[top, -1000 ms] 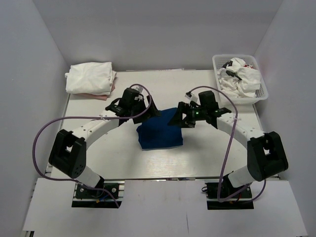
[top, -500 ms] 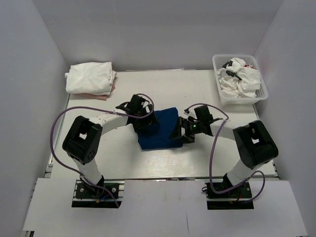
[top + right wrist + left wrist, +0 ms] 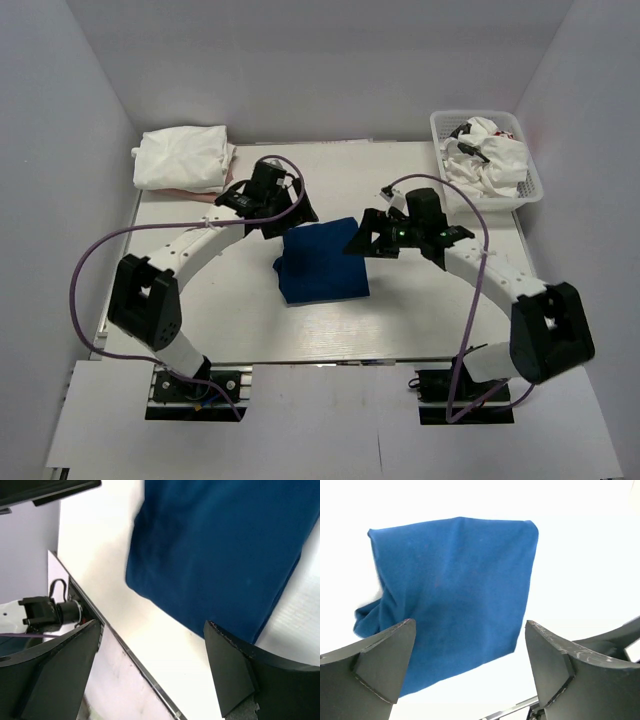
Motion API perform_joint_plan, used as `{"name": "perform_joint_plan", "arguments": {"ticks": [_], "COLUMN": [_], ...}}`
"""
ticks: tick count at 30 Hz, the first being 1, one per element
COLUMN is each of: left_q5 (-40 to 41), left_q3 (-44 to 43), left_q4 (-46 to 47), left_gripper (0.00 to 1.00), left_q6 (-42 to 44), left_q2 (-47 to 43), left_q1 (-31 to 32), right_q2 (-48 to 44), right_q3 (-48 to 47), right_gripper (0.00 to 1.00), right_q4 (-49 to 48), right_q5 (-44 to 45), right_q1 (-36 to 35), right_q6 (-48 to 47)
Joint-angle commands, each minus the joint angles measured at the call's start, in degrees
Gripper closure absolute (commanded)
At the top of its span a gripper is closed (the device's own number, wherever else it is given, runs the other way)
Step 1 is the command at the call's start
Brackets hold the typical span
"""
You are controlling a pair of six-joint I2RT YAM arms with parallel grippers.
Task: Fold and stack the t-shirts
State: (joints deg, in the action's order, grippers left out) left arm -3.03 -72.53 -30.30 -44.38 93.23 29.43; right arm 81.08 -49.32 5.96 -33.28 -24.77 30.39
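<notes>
I will next move my left gripper back and down from the t-shirt's far corner onto the navy t-shirt's side edge (image 3: 279,266) (image 3: 369,618), where a small fold sticks out past the square.
A navy blue t-shirt (image 3: 322,262) lies folded into a rough square on the middle of the table (image 3: 430,300). My left gripper (image 3: 290,214) hovers open just beyond its far left corner, holding nothing. My right gripper (image 3: 362,240) hovers open at its far right corner, also holding nothing. In the left wrist view the navy t-shirt (image 3: 455,585) lies flat beyond the left gripper (image 3: 469,626), whose jaws stand wide apart. The right wrist view shows the navy t-shirt (image 3: 220,550) past the wide-open right gripper (image 3: 152,626). Folded white t-shirts (image 3: 183,158) sit stacked at the back left.
A white mesh basket (image 3: 444,180) at the back right holds crumpled white t-shirts (image 3: 490,155). White walls close in the table on three sides. The table's near edge (image 3: 130,655) shows in the right wrist view.
Half a second ago both grippers were down on the navy shirt; both have since drawn back and apart. The shirt's far right corner still lies flat.
</notes>
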Motion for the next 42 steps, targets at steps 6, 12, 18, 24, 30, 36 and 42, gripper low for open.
{"name": "perform_joint_plan", "arguments": {"ticks": [6,12,18,24,30,36,42], "left_q5": [6.1,5.32,4.61,0.21,-2.85,-8.57,-5.59], "left_q3": [3.08,9.6,7.24,7.23,8.37,9.43,-0.57], "left_q4": [-12.94,-7.43,-3.81,0.6,3.05,10.7,5.09], "left_gripper": [0.0,0.0,0.0,0.08,0.56,1.0,1.0], "left_q6": [-1.05,1.92,5.8,7.03,7.03,10.79,22.39], "left_q2": [-5.07,-4.55,3.43,8.98,10.31,10.91,13.12], "left_q1": [-0.34,0.19,0.72,0.72,0.72,0.02,-0.51], "right_q2": [-12.95,-18.32,-19.82,-20.52,-21.49,-20.52,-22.72], "right_q3": [0.98,0.89,2.9,3.44,3.27,4.32,5.73], "right_gripper": [0.1,0.1,0.1,0.1,0.1,0.1,0.1], "right_q4": [11.25,18.29,20.5,22.34,23.48,23.66,21.56], "right_q5": [11.21,20.62,22.99,24.66,27.3,32.13,33.01], "right_q1": [0.08,0.25,0.43,0.34,0.43,0.6,1.04], "right_q6": [-3.14,-7.09,-7.98,-7.98,-8.51,-8.86,-9.38]}}
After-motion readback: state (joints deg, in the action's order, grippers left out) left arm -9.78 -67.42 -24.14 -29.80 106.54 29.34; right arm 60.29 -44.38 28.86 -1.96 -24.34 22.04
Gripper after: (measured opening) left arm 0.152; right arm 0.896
